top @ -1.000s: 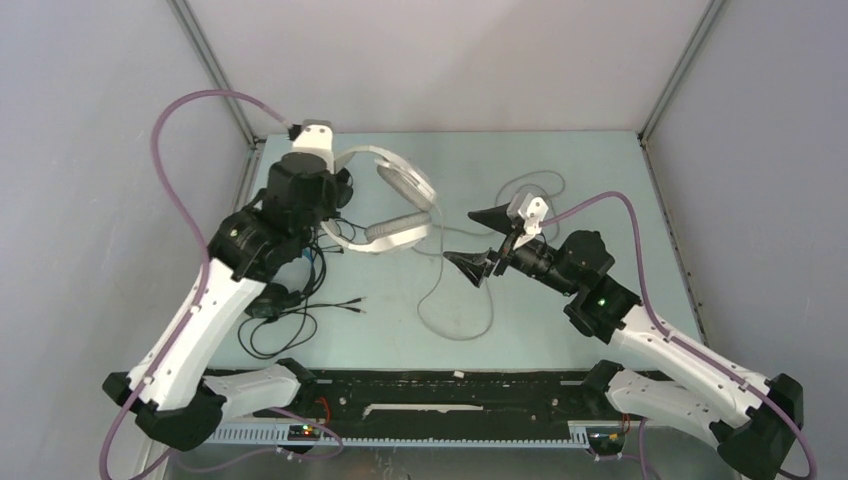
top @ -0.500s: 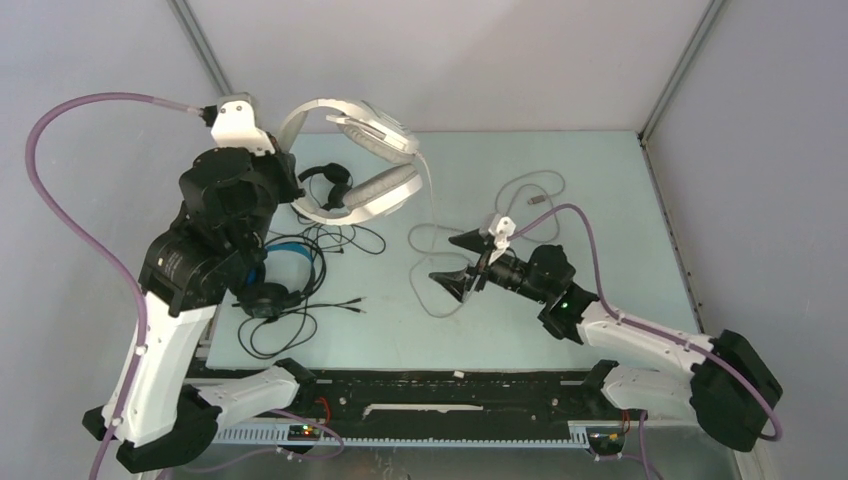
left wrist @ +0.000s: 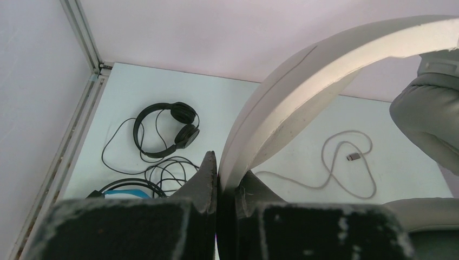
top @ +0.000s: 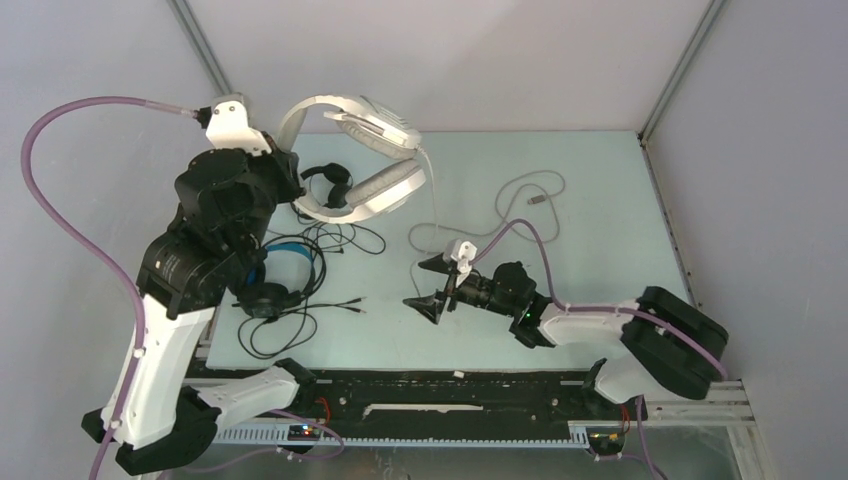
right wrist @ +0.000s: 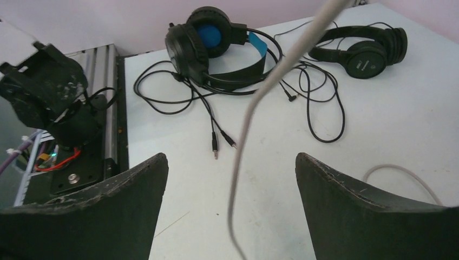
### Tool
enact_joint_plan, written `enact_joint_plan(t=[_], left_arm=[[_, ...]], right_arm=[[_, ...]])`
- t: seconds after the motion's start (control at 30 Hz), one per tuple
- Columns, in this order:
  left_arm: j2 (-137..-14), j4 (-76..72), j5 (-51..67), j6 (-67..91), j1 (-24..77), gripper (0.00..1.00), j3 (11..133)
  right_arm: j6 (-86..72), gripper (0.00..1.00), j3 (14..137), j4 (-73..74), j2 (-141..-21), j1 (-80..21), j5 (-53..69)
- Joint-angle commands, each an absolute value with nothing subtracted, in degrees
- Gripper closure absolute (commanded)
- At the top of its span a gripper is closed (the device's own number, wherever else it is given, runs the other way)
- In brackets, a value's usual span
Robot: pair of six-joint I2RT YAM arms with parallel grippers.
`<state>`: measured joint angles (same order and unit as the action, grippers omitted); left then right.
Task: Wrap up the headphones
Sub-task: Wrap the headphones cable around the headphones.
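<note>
I will next move my right gripper slightly away from my base, then close it around the pale cable below the hanging headphones.
The white headphones (top: 360, 150) hang in the air over the table's back left, and my left gripper (top: 293, 198) is shut on their headband (left wrist: 303, 92), which stands pinched between the two fingers of the left gripper (left wrist: 224, 162). Their pale cable (top: 432, 215) drops to the table and ends in a plug (top: 538, 200). My right gripper (top: 430, 283) is low over the table's middle and open. The cable (right wrist: 254, 108) runs untouched down the gap of the right gripper (right wrist: 230, 162). A slim black headset (top: 330, 185) and a bulkier black one with blue lining (top: 275, 280) lie at the left.
Loose black cables (top: 290, 320) with two jack plugs (right wrist: 222, 143) spread from the black headsets toward the table's middle. A metal rail with wiring (right wrist: 59, 157) runs along the near edge. Cage posts (top: 210, 60) and walls close in the back and sides.
My left arm has lifted the white headphones off the table, up and toward the back left. My right arm has moved left and nearer, so the hanging cable is now between its open fingers.
</note>
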<state>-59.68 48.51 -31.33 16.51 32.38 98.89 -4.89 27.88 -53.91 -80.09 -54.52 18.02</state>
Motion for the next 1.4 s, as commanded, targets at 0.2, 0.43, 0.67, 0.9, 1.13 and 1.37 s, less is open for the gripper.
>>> enact_joint_plan(t=[0.2, 0.43, 0.67, 0.9, 1.13, 1.37], left_arm=[[-55.9, 41.4, -29.5, 21.3, 31.9, 1.00, 96.3], [-53.7, 40.9, -27.1, 22.3, 31.0, 1.00, 94.6], [-50.6, 40.3, -19.4, 24.5, 29.9, 1.00, 91.7], [-48.8, 38.8, -2.2, 24.6, 29.7, 1.00, 87.4], [-47.4, 36.8, 11.8, 23.1, 29.7, 1.00, 80.9], [-47.6, 30.8, 27.9, 24.6, 29.7, 1.00, 73.6]], right_arm=[[-4.6, 0.30, 30.5, -70.4, -94.2, -55.1, 16.5], [-6.4, 0.78, 29.3, -72.4, -96.5, -55.3, 13.9], [-5.7, 1.00, 28.8, -69.3, -92.4, -52.9, 12.7], [-6.0, 1.00, 29.9, -67.3, -89.4, -49.9, 14.6], [-5.3, 1.00, 32.8, -63.3, -86.7, -49.8, 17.2], [-4.4, 1.00, 34.6, -60.8, -84.9, -49.5, 17.1]])
